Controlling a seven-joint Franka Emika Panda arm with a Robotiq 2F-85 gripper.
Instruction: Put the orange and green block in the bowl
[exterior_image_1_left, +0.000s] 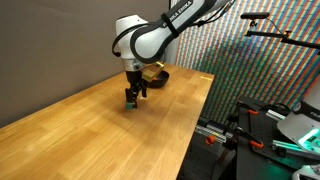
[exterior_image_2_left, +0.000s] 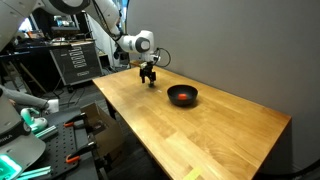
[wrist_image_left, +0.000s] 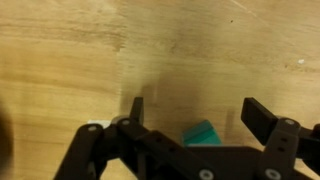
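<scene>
My gripper next needs to go down and shift over the green block (exterior_image_1_left: 130, 104) (wrist_image_left: 203, 133), because that block is below it, low and between the open fingers.
A green block (wrist_image_left: 203, 133) lies on the wooden table, tilted, between my two fingers in the wrist view. My gripper (wrist_image_left: 200, 115) is open around it, and the fingers are apart from the block. In both exterior views the gripper (exterior_image_1_left: 132, 97) (exterior_image_2_left: 150, 80) is down at the table surface, near the back of the table. A dark bowl (exterior_image_2_left: 182, 95) stands to one side of it, with something orange-red inside. The bowl (exterior_image_1_left: 157, 72) shows just behind the arm. No separate orange block is visible on the table.
The wooden table (exterior_image_1_left: 100, 130) has a dark wall behind it. Equipment racks and tripods (exterior_image_1_left: 270, 120) stand beside one table edge. A tool cabinet (exterior_image_2_left: 75, 60) and another rig stand off the far end.
</scene>
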